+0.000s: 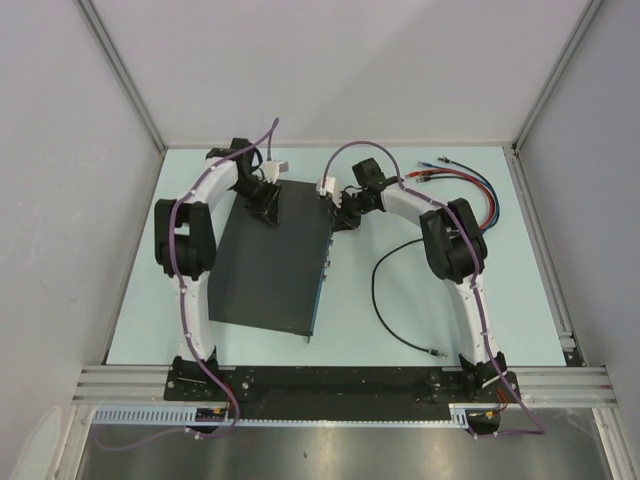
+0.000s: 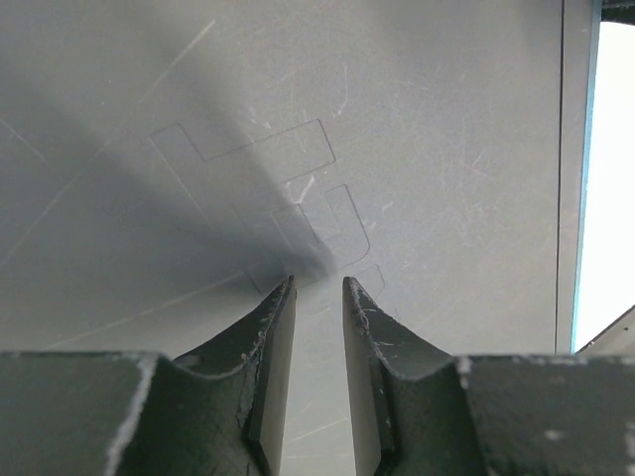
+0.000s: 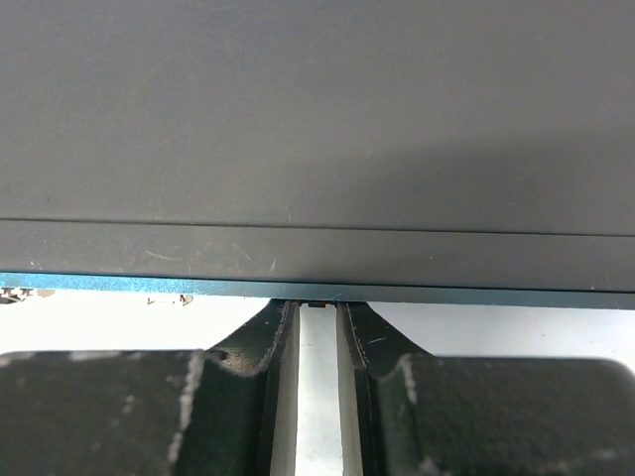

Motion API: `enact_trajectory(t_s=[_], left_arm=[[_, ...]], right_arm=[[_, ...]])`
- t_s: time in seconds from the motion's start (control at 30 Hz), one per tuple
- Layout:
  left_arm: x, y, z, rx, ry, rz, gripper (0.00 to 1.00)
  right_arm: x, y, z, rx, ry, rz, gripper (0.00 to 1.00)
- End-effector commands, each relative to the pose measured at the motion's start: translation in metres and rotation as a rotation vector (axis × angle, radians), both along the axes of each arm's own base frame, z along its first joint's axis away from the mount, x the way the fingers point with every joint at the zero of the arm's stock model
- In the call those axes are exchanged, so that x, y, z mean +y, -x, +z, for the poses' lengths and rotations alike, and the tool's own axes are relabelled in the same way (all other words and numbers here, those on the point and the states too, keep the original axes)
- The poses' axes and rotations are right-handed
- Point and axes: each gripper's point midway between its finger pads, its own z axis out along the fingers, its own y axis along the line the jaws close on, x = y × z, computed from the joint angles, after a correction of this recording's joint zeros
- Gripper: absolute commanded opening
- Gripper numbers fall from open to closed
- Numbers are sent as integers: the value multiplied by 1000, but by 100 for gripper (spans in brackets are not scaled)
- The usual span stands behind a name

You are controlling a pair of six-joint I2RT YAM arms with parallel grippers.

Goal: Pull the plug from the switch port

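Note:
My right gripper will next move away from the switch's port side [image 1: 325,270], closed on the plug, and release the plug beside the leads, which are to its right in the top view.
The switch [image 1: 270,265] is a flat black box lying at an angle on the table; its light blue-grey port face [image 1: 325,270] points right. My left gripper [image 1: 265,207] rests on its far top with the jaws a narrow gap apart and empty; in the left wrist view [image 2: 317,283] the tips touch the scratched lid [image 2: 397,149]. My right gripper [image 1: 337,207] is at the far end of the port face. In the right wrist view [image 3: 317,305] the fingers are closed on the plug [image 3: 317,303], a small dark piece at the blue edge [image 3: 149,286]. The sockets show as small pieces along the port face in the top view.
A loose black cable [image 1: 378,300] loops on the pale table [image 1: 400,330] right of the switch, one connector end near the right arm's base. A bundle of red, blue and black leads [image 1: 470,190] lies at the back right. Grey walls close in three sides.

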Motion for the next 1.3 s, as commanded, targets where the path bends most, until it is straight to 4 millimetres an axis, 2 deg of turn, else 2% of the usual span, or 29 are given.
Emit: enact_trajectory(t_s=[0.0, 0.1, 0.13, 0.17, 0.3, 0.37, 0.43, 0.5, 0.67, 0.73, 0.77, 0.8, 0.83, 0.87, 0.9, 0.93, 0.97, 1.0, 1.03, 1.07, 1.2, 1.27], left_arm=[[-5, -3, 19, -55, 53, 8, 32], [-4, -1, 13, -43, 47, 14, 32], [-4, -1, 13, -44, 46, 13, 32], [-4, 1, 13, -46, 47, 11, 32], [-1, 2, 4, -42, 33, 20, 31], [-2, 3, 3, -35, 35, 20, 31], [-2, 3, 0, -29, 39, 28, 30], [-4, 2, -3, -29, 47, 33, 30], [-8, 1, -4, -19, 67, 37, 30], [-8, 0, -2, -26, 67, 33, 31], [-8, -1, -2, -27, 67, 31, 31], [-8, -2, -1, -31, 68, 29, 31], [-8, -3, -3, -27, 68, 29, 31], [-9, -3, -2, -24, 72, 28, 31], [-10, -5, -1, -27, 76, 28, 31], [-10, -6, -2, -25, 78, 32, 31], [-11, -7, -3, -23, 82, 32, 31], [-12, -8, -1, -25, 86, 38, 32], [-12, -9, -3, -24, 86, 38, 32], [-12, -10, -5, -22, 84, 38, 32], [-14, -10, -7, -20, 80, 39, 32], [-15, -9, -6, -20, 80, 34, 32]], right_arm=[[-9, 17, 8, 31, 36, -2, 0], [-7, 13, 13, 36, 44, -15, 0], [-9, 18, 11, 58, 62, -15, 0], [-12, 12, 14, 20, 91, -7, 0], [-36, 17, 11, 19, 192, 19, 0], [-63, 18, 0, 38, 280, -11, 0], [-89, 35, -24, 111, 385, 12, 0], [-106, 43, -35, 143, 446, 7, 0], [-105, 28, -5, 168, 299, -100, 0], [-103, 19, 23, 202, 189, -172, 0], [-103, 13, 32, 197, 148, -205, 0], [-104, 14, 38, 263, 112, -290, 0], [-116, 6, 50, 268, 83, -365, 0], [-120, -6, 58, 260, 45, -439, 0], [-129, -8, 60, 305, 32, -538, 0], [-140, -3, 54, 334, 42, -596, 0], [-152, -12, 66, 290, 25, -660, 0], [-172, -17, 62, 258, 75, -763, 0], [-184, -14, 54, 297, 88, -876, 0], [-202, -25, 59, 265, 69, -957, 0], [-252, -43, 43, 258, 105, -1223, 0], [-266, -52, 41, 231, 115, -1268, 0]])
